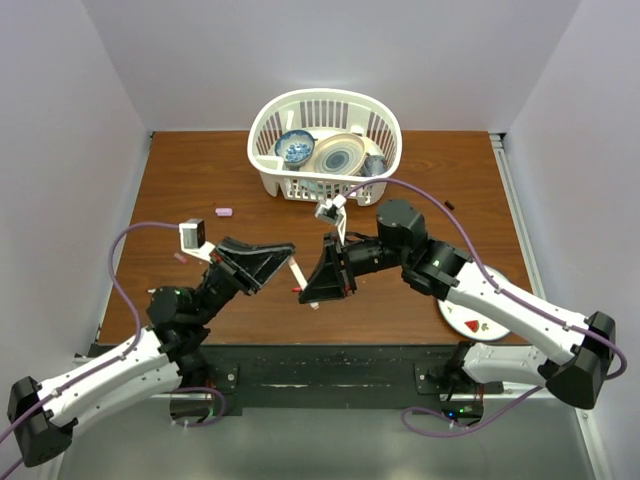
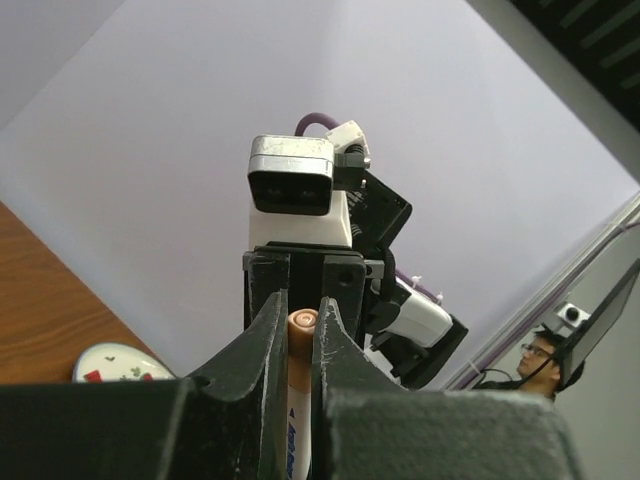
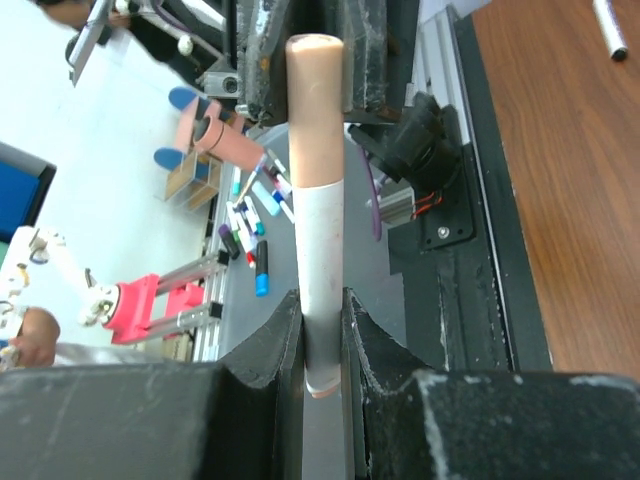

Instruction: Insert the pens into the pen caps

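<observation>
My left gripper will next tilt down and then lower the white pen onto that wood.
My left gripper (image 1: 288, 256) and right gripper (image 1: 308, 289) meet tip to tip above the middle of the table. A white pen with a peach end (image 1: 297, 272) sits between them. In the left wrist view the jaws (image 2: 301, 300) are shut on a white pen with blue print (image 2: 301, 335), its reddish end at the fingertips. In the right wrist view the jaws (image 3: 322, 300) are shut on the white barrel of a pen (image 3: 318, 200) whose long reddish end points at the left gripper. Both hold the same pen. A small pink cap (image 1: 224, 212) lies at the far left.
A white basket (image 1: 385, 125) with bowls stands at the back centre. A small white plate (image 1: 470, 318) lies under the right arm and shows in the left wrist view (image 2: 115, 362). A white pen with a black end (image 3: 610, 25) lies on the wood. A small pinkish piece (image 1: 180, 257) lies left.
</observation>
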Motion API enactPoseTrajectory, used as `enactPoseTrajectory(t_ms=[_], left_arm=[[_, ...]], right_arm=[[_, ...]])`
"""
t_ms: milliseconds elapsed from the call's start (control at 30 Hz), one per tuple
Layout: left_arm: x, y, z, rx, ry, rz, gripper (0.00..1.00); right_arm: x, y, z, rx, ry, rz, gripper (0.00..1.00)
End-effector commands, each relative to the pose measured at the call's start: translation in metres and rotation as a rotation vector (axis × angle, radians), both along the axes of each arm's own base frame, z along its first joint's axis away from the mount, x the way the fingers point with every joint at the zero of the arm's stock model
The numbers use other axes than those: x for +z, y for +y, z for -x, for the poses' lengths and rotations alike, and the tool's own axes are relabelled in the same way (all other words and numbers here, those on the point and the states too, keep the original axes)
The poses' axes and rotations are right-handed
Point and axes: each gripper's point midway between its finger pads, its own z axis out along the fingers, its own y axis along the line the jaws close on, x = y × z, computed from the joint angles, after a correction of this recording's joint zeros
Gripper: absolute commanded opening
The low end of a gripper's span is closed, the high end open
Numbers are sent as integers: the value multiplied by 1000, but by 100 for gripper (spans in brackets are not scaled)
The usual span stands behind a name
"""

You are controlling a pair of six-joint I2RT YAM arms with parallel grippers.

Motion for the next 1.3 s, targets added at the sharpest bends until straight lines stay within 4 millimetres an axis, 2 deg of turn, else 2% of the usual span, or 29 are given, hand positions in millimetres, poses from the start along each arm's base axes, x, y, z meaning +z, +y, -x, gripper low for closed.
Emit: enactPoseTrajectory(t_ms=[0,33,100,133,200,233,267,300,333,400,433,467,500,567,600,633,767,900,967,1100,1267], left_arm=[[-95,-49,58,-358,150,-480,0],[-82,-48,50,-311,145,-505,0],[-78,-48,27,-195,179,-549,0],[-67,-46,21,-158,172,-583,0],[-65,-47,4,-88,191,-627,0],[-53,-45,-1,-62,179,-642,0],[-56,-47,-10,-36,192,-674,0],[-48,-44,-16,-9,193,-689,0],[-49,-43,-22,12,188,-718,0],[-54,-39,-47,63,230,-775,0],[-67,-33,-55,74,254,-842,0],[-82,-27,-73,111,297,-890,0],[-83,-22,-83,141,306,-917,0],[-114,-4,-104,197,378,-1044,0],[-120,3,-110,220,393,-1078,0],[-133,17,-119,258,430,-1137,0],[-185,47,-138,308,554,-1313,0],[-228,76,-152,385,658,-1465,0],[-249,83,-160,383,710,-1502,0],[-270,75,-175,346,766,-1456,0],[-305,83,-189,372,896,-1444,0]], right_arm=[[118,-18,-82,-432,-284,-396,12],[102,-24,-74,-423,-267,-375,17],[82,-31,-65,-412,-247,-328,28],[71,-41,-56,-413,-237,-314,32],[52,-49,-48,-409,-211,-267,45],[40,-53,-42,-403,-195,-246,49],[35,-61,-35,-403,-182,-224,51],[31,-65,-31,-403,-180,-212,63],[27,-69,-28,-404,-179,-197,70],[24,-81,-19,-417,-172,-177,83],[22,-85,-18,-430,-161,-172,88],[25,-94,-16,-464,-166,-181,89],[25,-97,-16,-481,-161,-185,90],[21,-104,-16,-516,-141,-186,93],[23,-108,-16,-537,-141,-196,93],[21,-109,-15,-539,-134,-192,94],[14,-115,-14,-557,-125,-162,94],[19,-117,-12,-561,-122,-186,94],[19,-117,-12,-564,-118,-178,94],[18,-117,-11,-558,-117,-178,94],[17,-117,-12,-562,-120,-169,94]])
